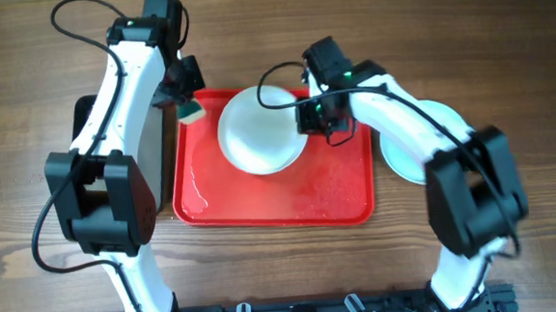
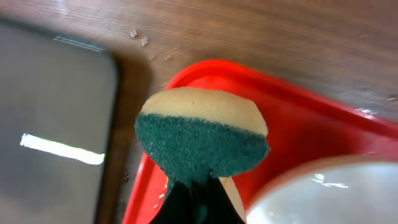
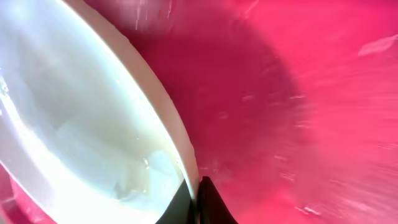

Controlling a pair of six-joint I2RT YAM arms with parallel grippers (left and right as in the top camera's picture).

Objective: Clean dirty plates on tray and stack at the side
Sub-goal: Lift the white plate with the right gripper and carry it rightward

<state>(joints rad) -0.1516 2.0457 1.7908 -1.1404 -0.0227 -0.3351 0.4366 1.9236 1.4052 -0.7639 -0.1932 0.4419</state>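
Note:
Next, my right gripper lifts, moves to the right in the overhead view, and lowers for release onto another plate [image 1: 445, 118] resting beside the tray.
A pale round plate [image 1: 257, 133] lies over the far half of the red tray [image 1: 271, 200]. My right gripper [image 1: 314, 115] is shut on the plate's right rim. In the right wrist view the rim [image 3: 180, 149] runs between the two dark fingers of that gripper [image 3: 196, 202], above the wet tray floor [image 3: 298, 112]. My left gripper [image 1: 187, 99] is shut on a yellow and green sponge [image 1: 193, 111] over the tray's far left corner, just left of the plate. In the left wrist view the sponge [image 2: 202, 140] fills the centre, with the plate [image 2: 329, 193] at lower right.
Another pale plate [image 1: 401, 163] rests on the wooden table right of the tray, partly hidden under my right arm. A black tray [image 2: 50, 124] lies left of the red tray, under my left arm. Water drops [image 2: 138, 37] dot the wood behind the tray.

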